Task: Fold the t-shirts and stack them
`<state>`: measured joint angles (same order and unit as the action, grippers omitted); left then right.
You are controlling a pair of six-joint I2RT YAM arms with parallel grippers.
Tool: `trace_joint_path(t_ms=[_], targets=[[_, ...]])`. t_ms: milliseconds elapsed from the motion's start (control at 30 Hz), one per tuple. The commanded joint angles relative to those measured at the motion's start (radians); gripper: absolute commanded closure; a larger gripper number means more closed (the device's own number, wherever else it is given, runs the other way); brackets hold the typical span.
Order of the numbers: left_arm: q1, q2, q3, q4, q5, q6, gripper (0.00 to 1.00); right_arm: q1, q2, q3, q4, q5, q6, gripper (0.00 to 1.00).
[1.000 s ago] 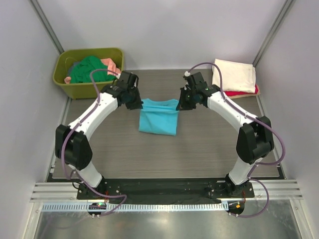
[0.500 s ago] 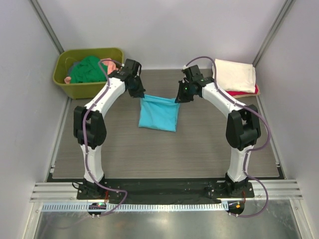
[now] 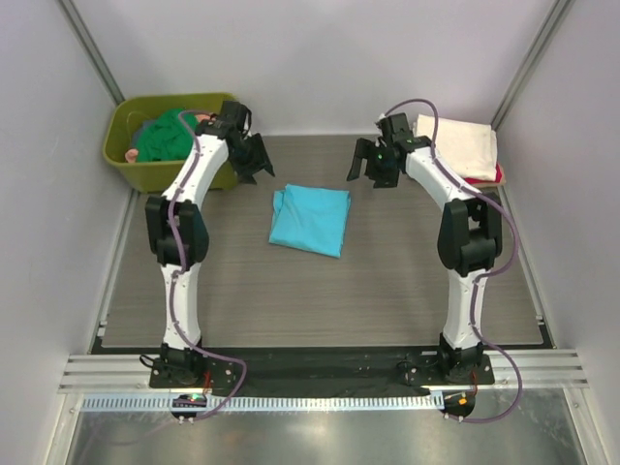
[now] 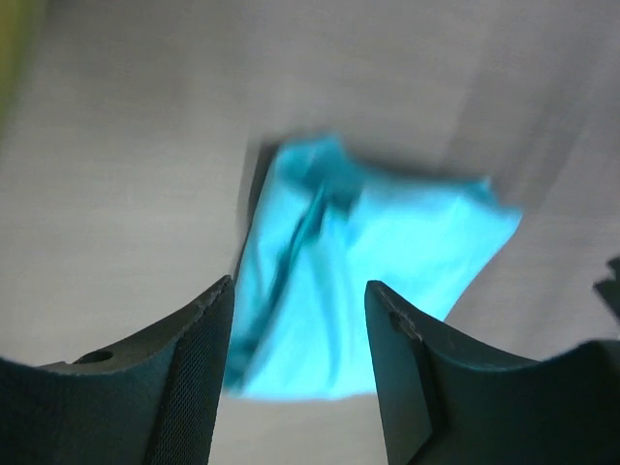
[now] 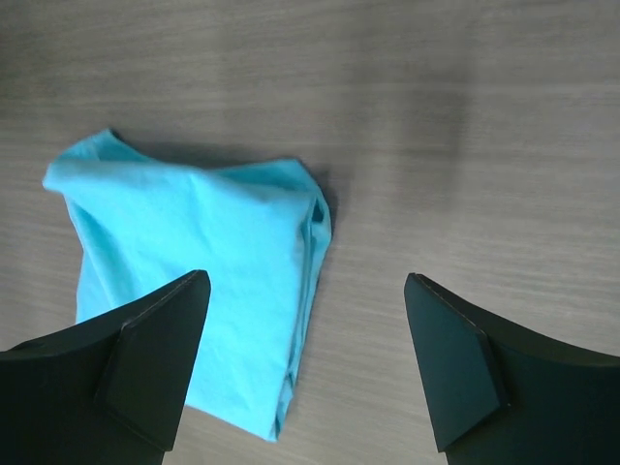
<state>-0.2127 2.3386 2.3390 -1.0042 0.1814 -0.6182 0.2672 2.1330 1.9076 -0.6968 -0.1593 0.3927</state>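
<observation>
My right gripper should move down and back onto the t-shirt's stacked edge near its far corner (image 3: 347,204) (image 5: 311,242), which is below it, because the layers lie together there.
The turquoise t-shirt (image 3: 310,220) lies folded into a rough rectangle on the table, mid-back, with nothing holding it. In the left wrist view the turquoise t-shirt (image 4: 378,281) is blurred and lies below and beyond the fingers. In the right wrist view the same t-shirt (image 5: 194,281) shows stacked layers along its right edge. My left gripper (image 3: 255,161) (image 4: 300,291) hovers open, above and behind the shirt's left corner. Over the far right corner my right gripper (image 3: 364,165) (image 5: 308,281) stands wide open. Neither gripper touches the cloth.
An olive-green tub (image 3: 145,172) at the back left holds a dark green shirt (image 3: 165,136) and a salmon-pink one (image 3: 205,123). At the back right a folded cream-white shirt (image 3: 455,145) rests on a red one (image 3: 480,180). Grey walls close in both sides.
Both grippers opened and let go of the turquoise shirt's far corners, then rose and drew apart toward the back. The shirt dropped flat onto the table.
</observation>
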Motion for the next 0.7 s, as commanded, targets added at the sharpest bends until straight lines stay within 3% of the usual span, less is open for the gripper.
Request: trace_joint_path(t_ms=[0,33,133,300,500,667], targets=[[-0.028,-0.327,-0.258,0.054,0.047,0.012,0.42,0.012,-0.140,-0.195,0.133,-0.141,-0.020,0.12],[-0.030,-0.385,-0.380,0.065,0.046,0.015,0.42,0.013,-0.154,-0.247,0.169,-0.167,-0.018,0.12],[-0.039,-0.559,-0.556,0.055,0.003,0.057,0.42,0.013,-0.168,-0.389,0.272,-0.226,-0.020,0.12],[-0.051,-0.778,-0.739,0.006,-0.097,0.127,0.42,0.013,-0.119,-0.441,0.331,-0.240,-0.018,0.12],[-0.050,-0.935,-0.995,0.054,-0.143,0.178,0.41,0.003,-0.035,-0.447,0.436,-0.250,0.003,0.13],[-0.051,-0.984,-1.092,0.105,-0.157,0.179,0.41,-0.002,0.059,-0.447,0.529,-0.263,0.043,0.16]])
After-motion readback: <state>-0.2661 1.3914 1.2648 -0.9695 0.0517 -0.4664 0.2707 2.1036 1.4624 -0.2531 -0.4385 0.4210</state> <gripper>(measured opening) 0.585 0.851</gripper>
